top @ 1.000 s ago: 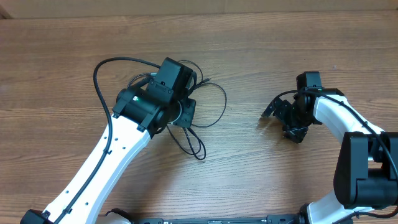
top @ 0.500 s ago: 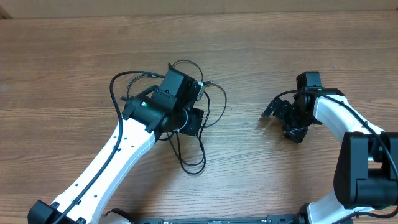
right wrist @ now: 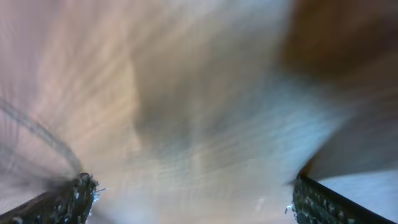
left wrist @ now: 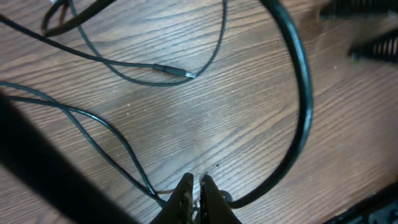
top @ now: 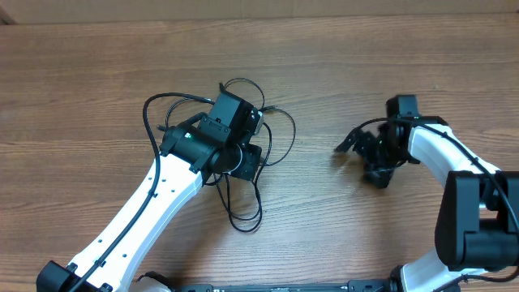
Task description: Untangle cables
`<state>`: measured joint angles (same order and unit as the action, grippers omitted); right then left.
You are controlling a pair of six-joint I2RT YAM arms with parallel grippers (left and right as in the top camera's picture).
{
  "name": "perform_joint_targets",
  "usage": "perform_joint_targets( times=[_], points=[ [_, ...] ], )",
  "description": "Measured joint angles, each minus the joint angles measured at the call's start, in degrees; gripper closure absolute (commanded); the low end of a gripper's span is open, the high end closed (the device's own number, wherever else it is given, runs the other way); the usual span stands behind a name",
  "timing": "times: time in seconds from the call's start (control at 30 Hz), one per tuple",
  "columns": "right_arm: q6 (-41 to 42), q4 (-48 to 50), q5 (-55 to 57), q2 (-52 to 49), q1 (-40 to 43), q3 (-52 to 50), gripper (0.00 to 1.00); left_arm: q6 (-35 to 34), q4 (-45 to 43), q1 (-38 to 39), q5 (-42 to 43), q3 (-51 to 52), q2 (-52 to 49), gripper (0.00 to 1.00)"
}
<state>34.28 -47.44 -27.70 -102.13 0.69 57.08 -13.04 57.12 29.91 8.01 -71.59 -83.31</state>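
Observation:
Next, my left gripper moves lower and will release the thin cable above the table, once my open right gripper has come in to the cable.
The cables point(top: 245, 229) are thin black cords lying in loose loops on the wooden table, partly hidden under my left arm. In the left wrist view one strand ends in a small silver plug tip point(left wrist: 186, 74). Other strands run in from the left and pass under the fingers. My left gripper point(top: 251, 158) point(left wrist: 196, 182) sits over the tangle with its jaws almost together, pinching a thin strand. My right gripper point(top: 357, 161) point(right wrist: 193, 190) stands wide open to the right of the cables, with nothing between its fingers. Its wrist view is blurred.
A thicker black wire point(top: 150, 109) arcs from my left arm, and the held strand curves through the left wrist view point(left wrist: 301, 93), close to the camera. The wooden table point(top: 81, 81) stretches bare to the left and far side. The right arm point(top: 454, 162) occupies the right edge.
My left gripper dragged the cables right and nearer, then stopped. The lower loop has since slid slightly left. My right gripper has shifted a little to the left.

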Motion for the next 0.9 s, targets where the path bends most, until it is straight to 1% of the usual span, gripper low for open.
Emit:
perform_joint_targets(
  times=[0.07,0.1,0.17,0.2,0.3,0.33,0.37,0.4,0.43,0.47,0.53,0.6,0.63,0.67,0.7,0.73,0.8,0.9],
  points=[
    [-4.1,1.4,-6.8,-0.5,0.0,-0.9,0.09,0.0,0.0,0.0,-0.9,0.0,0.0,0.91],
    [-7.2,2.4,-10.7,-0.9,0.0,-1.2,0.11,0.0,0.0,0.0,-1.2,0.0,0.0,0.90],
    [-11.6,2.6,-16.9,-1.6,0.0,-1.3,0.13,0.0,0.0,0.0,-1.7,0.0,0.0,0.88],
    [-13.3,2.6,-19.4,-1.6,-0.1,-1.3,0.16,0.0,-0.1,0.0,-2.0,0.0,0.0,0.88],
    [-17.1,1.8,-24.8,-1.6,-0.1,-1.3,0.20,0.0,-0.2,0.0,-2.7,0.0,0.0,0.88],
    [-17.8,1.6,-25.8,-1.6,-0.1,-1.3,0.32,0.0,-0.3,0.0,-2.8,0.0,0.0,0.88],
    [-18.2,1.6,-26.6,-1.6,-0.1,-1.3,0.37,0.0,-0.5,0.0,-2.9,0.0,0.0,0.87],
    [-19.0,1.7,-27.2,-1.6,-0.1,-1.3,0.38,0.0,-0.6,0.0,-3.0,0.0,0.0,0.87],
    [-19.1,1.6,-27.8,-1.6,-0.1,-1.3,0.44,0.0,-0.6,0.0,-3.0,0.0,0.0,0.86],
    [-19.3,1.3,-28.2,-1.6,-0.3,-1.3,0.45,0.0,-0.6,0.0,-3.1,0.0,0.0,0.85],
    [-19.6,1.2,-28.7,-1.6,-0.7,-1.3,0.45,0.0,-0.6,0.0,-3.2,0.0,0.0,0.83],
    [-20.0,1.0,-29.1,-1.6,-1.7,-1.3,0.43,0.0,-1.3,0.0,-3.3,0.1,0.0,0.81],
    [-20.2,1.0,-29.1,-1.6,-2.5,-1.3,0.39,0.0,-1.6,0.0,-3.4,0.3,0.0,0.80],
    [-20.5,1.2,-29.4,-1.6,-3.5,-1.3,0.34,0.0,-1.9,0.0,-3.4,0.5,0.0,0.80],
    [-21.0,1.4,-29.5,-1.6,-4.2,-1.3,0.25,0.0,-2.2,0.0,-3.5,0.9,0.0,0.80],
    [-21.4,1.8,-29.7,-1.6,-5.2,-1.3,0.21,0.0,-2.3,0.0,-3.6,1.2,0.0,0.80],
    [-21.8,2.6,-30.0,-1.6,-6.9,-1.3,0.19,0.0,-2.3,0.0,-4.0,1.8,0.0,0.81],
    [-22.1,3.0,-30.0,-1.6,-9.2,-1.3,0.18,0.0,-2.3,0.0,-4.6,2.0,0.0,0.88]
  ],
)
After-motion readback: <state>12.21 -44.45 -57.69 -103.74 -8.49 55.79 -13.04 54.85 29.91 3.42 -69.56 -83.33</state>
